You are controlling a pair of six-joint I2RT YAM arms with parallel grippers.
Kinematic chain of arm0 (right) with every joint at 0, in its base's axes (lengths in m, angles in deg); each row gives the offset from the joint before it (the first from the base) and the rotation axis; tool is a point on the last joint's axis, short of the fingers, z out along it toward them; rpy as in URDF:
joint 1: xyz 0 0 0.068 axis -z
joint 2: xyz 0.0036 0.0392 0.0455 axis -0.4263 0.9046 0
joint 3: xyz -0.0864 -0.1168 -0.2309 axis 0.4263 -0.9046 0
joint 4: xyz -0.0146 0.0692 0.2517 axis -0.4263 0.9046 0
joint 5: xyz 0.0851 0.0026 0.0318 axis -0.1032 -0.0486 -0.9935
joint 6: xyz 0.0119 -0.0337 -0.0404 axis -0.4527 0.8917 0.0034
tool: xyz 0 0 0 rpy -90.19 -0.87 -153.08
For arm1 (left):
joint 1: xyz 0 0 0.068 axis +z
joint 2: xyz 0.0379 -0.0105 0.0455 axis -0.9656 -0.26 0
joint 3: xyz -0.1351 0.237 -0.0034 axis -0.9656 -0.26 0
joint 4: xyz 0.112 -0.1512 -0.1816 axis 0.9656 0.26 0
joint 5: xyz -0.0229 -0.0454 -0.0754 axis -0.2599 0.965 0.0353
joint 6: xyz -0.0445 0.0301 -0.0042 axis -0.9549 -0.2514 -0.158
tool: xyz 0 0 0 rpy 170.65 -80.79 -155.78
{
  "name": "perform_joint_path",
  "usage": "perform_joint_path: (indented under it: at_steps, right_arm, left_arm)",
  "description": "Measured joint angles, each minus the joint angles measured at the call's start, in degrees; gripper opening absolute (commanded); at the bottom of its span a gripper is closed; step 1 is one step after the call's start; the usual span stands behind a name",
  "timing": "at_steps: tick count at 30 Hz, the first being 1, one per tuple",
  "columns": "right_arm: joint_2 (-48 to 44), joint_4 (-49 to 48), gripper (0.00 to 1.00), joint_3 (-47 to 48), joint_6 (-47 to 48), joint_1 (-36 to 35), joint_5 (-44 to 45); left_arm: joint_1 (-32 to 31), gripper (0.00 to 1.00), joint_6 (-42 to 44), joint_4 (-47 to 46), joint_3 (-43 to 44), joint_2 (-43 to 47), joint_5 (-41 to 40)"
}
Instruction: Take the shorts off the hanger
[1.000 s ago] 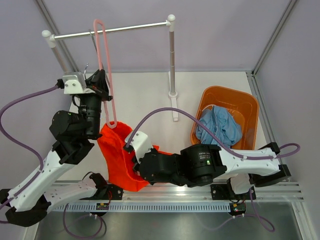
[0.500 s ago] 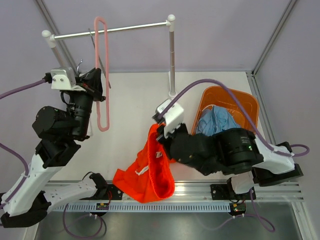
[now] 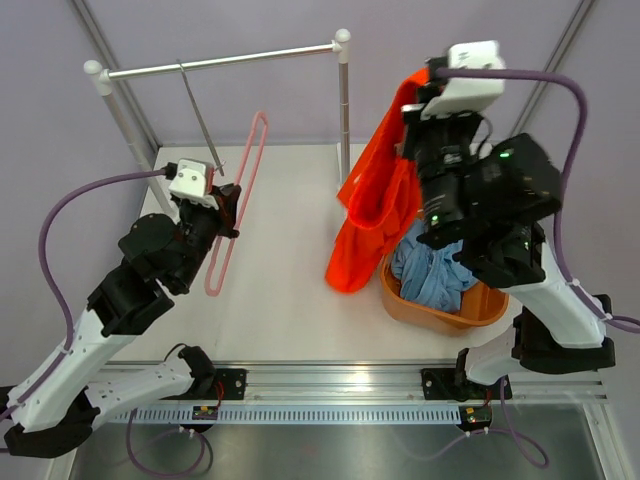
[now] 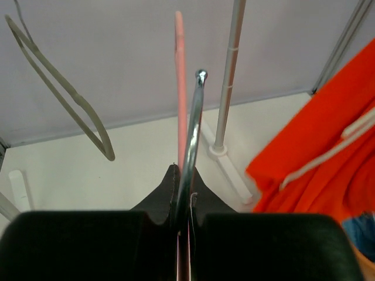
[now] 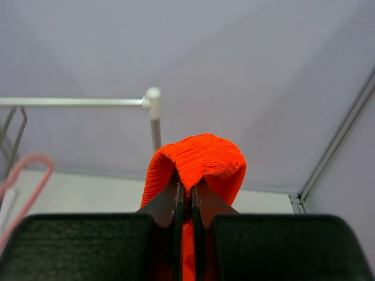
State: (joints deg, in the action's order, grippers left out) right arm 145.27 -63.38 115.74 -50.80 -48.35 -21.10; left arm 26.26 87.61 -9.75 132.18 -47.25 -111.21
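Note:
The lower end of the orange shorts (image 3: 372, 205) is hanging outside the basket. I will move my right gripper to the right in the top view and down over the basket to release them.
The bright orange shorts (image 3: 372, 205) hang limp from my right gripper (image 3: 412, 103), which is raised high at the right and shut on their top fold (image 5: 198, 159). Their lower end dangles beside the orange basket (image 3: 440, 314). The light blue shorts (image 3: 432, 268) lie in that basket. My left gripper (image 3: 230, 198) is shut on the metal neck (image 4: 191, 140) of the bare pink hanger (image 3: 240, 190), held tilted over the left of the table, off the rail. The orange shorts also show at the right of the left wrist view (image 4: 328, 158).
The clothes rack's rail (image 3: 220, 60) runs across the back, with its right post (image 3: 344, 110) next to the hanging shorts. A grey hanger (image 3: 198, 112) hangs from the rail near the left gripper. Walls close in the table at the back and sides.
My right gripper has swung the orange shorts from the front of the table up and right, toward the basket. My left gripper has lowered the pink hanger and tilted it.

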Motion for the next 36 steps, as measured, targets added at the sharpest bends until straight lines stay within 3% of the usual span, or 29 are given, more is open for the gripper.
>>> perform_joint_path:
  at_steps: [3,6,10,16,21,28,36]
  right_arm:
    - [0.0,-16.3,0.00,3.2,13.4,0.6,0.9]
    - [-0.8,-25.2,0.00,9.2,21.1,0.9,0.9]
    - [-5.5,-32.4,0.00,10.7,26.5,1.2,0.9]
    - [-15.1,-37.3,0.00,2.2,26.9,1.4,2.4]
    - [-15.6,-36.2,0.00,-3.2,25.2,1.7,3.8]
    - [-8.4,-30.4,0.00,-2.9,22.3,4.9,3.7]
    - [-3.3,-9.0,0.00,-0.3,6.2,14.3,0.3]
  left_arm:
    - [0.0,0.00,0.0,1.1,-1.8,0.2,0.7]
    - [0.0,0.00,-0.1,1.7,-3.3,0.6,1.2]
    - [0.0,0.00,-0.1,1.9,-3.8,0.7,1.6]
    - [0.0,0.00,-0.1,1.9,-4.0,0.7,1.8]
    - [0.0,0.00,-0.1,1.9,-4.7,0.7,1.9]
    - [0.0,0.00,-0.1,1.7,-5.2,0.8,1.9]
    - [0.0,0.00,0.1,1.4,-6.7,1.6,1.8]
